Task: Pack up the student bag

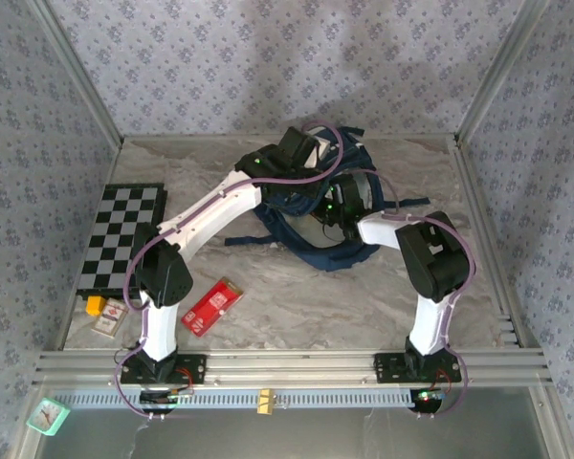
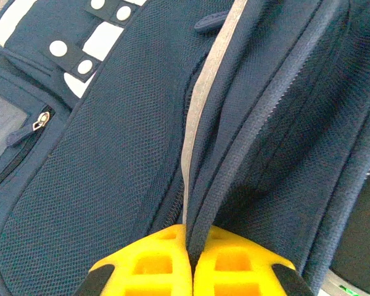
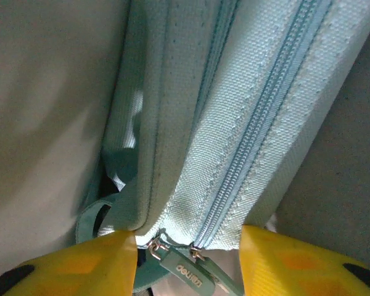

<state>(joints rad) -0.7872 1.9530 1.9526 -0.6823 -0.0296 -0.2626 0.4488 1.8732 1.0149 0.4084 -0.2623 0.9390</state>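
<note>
Next, the left gripper moves down and back and releases the bag's zipped fold over the bag's opening [image 1: 311, 232], which lies below the gripper, since the pouch sits inside.
The student bag [image 1: 311, 251] is a navy-blue backpack lying at the middle back of the table, its straps spread toward me. My left gripper [image 2: 191, 253] is shut on a fold of the bag's zipped edge and grey trim [image 2: 200, 111]; the bag's mesh panel [image 2: 111, 154] lies to the left. From the right, my right gripper [image 1: 340, 206] reaches into the bag. In the right wrist view its fingers [image 3: 190, 246] flank the end of a pale-blue zipped pouch [image 3: 234, 154], which spans the gap from pad to pad. Two zipper pulls [image 3: 185, 269] hang between the fingers.
A black-and-white checkerboard [image 1: 122, 234] lies at the left. A red packet [image 1: 211, 306], a small card box [image 1: 108, 322] and an orange piece [image 1: 95, 305] sit front left. Metal frame posts and patterned walls close in the table sides and back.
</note>
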